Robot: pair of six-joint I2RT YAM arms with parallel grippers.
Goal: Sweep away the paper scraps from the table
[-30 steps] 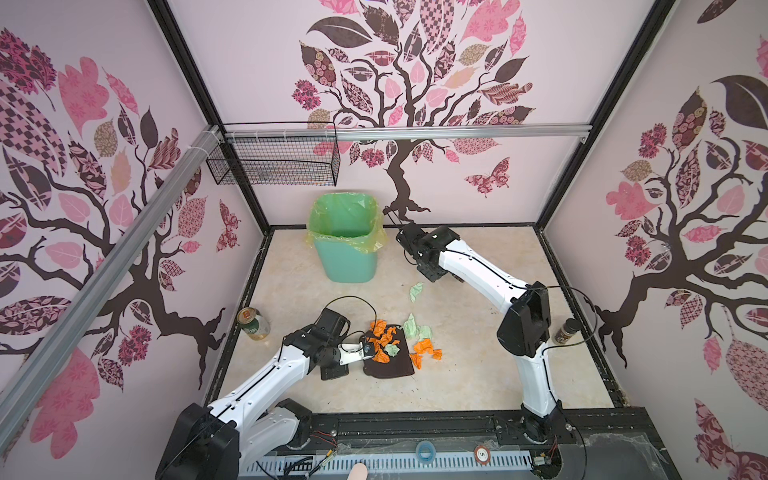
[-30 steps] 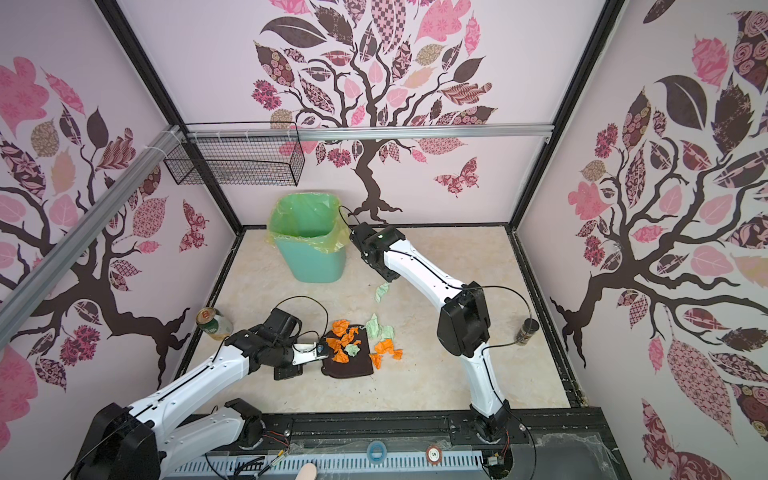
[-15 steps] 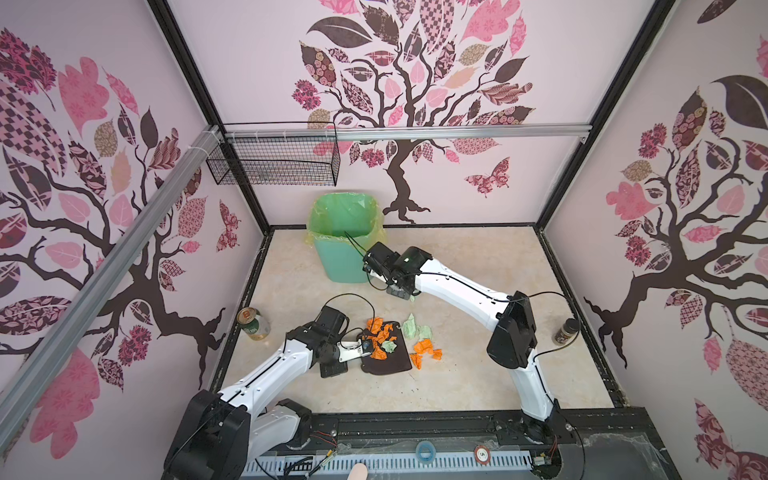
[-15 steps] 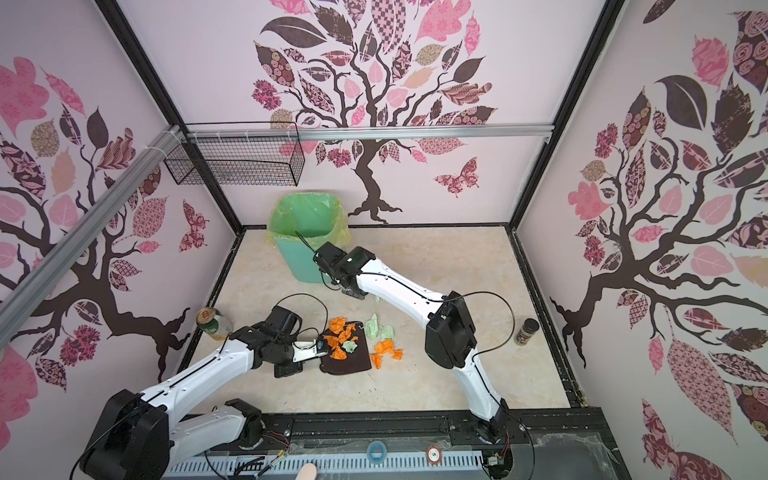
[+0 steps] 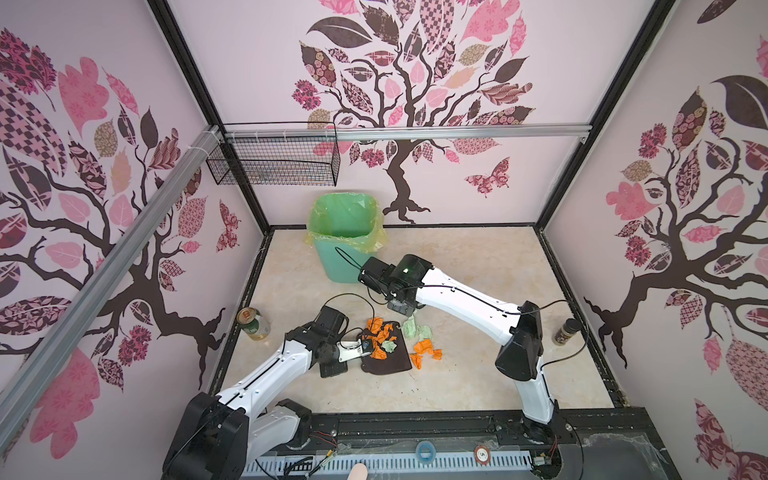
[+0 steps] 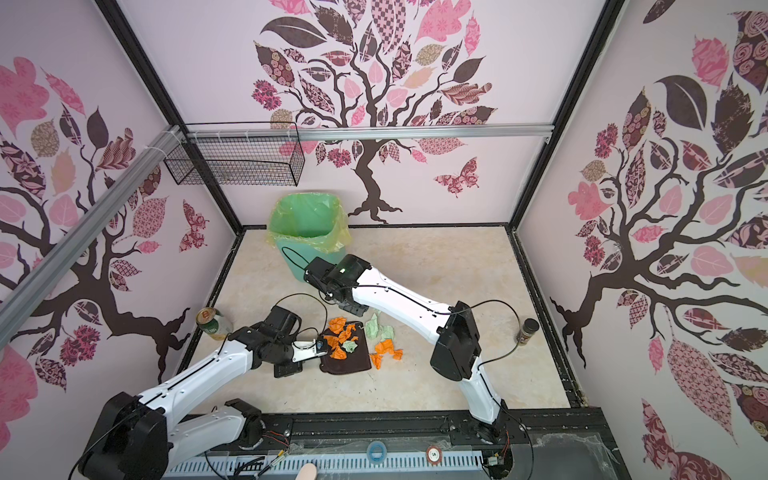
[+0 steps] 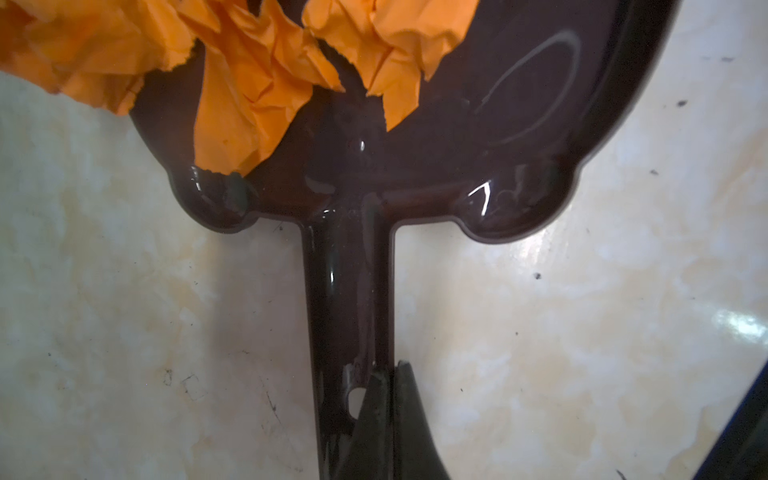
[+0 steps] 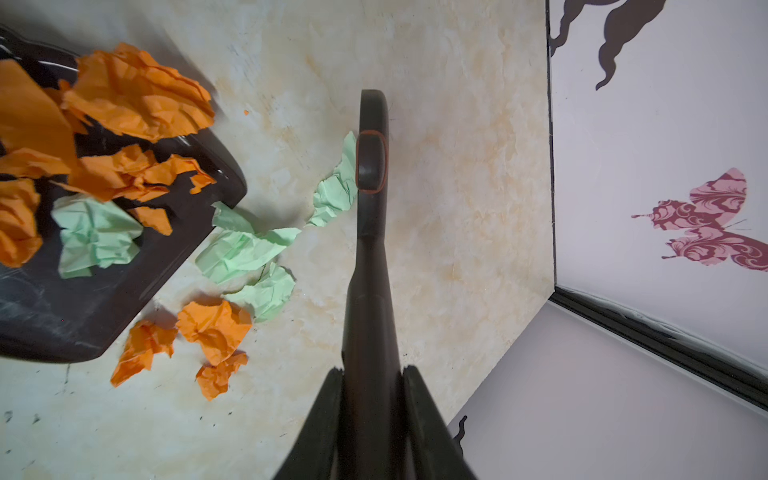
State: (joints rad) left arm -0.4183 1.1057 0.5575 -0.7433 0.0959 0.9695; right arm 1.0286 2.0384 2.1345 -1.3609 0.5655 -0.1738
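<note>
I need to move my left gripper slightly toward the drink can next and let go of the handle's end (image 7: 336, 412) between its fingers.
A dark brown dustpan (image 5: 386, 362) (image 6: 347, 363) lies flat on the table (image 5: 457, 374), with several orange and mint paper scraps (image 5: 380, 336) (image 6: 340, 337) on it. My left gripper (image 5: 360, 347) (image 7: 388, 374) is shut on the dustpan's handle (image 7: 347, 291). More scraps lie on the table just off the pan's lip: green wads (image 5: 415, 329) (image 8: 245, 249) and orange wads (image 5: 426, 350) (image 8: 212, 328). My right gripper (image 5: 401, 308) (image 8: 371, 374) is shut on a dark brush (image 8: 371, 249). A green scrap (image 8: 336, 187) rests against its far end.
A mint-green bin (image 5: 347, 232) with a yellow-green liner stands at the back, close behind my right wrist. A lidded jar (image 5: 253, 324) stands at the left edge and a small jar (image 5: 565, 331) at the right edge. A wire basket (image 5: 274, 162) hangs on the back wall.
My right arm has swung the brush from the back of the table toward the dustpan. The lone green scrap has slid in beside the pile. The left arm holds the pan still.
</note>
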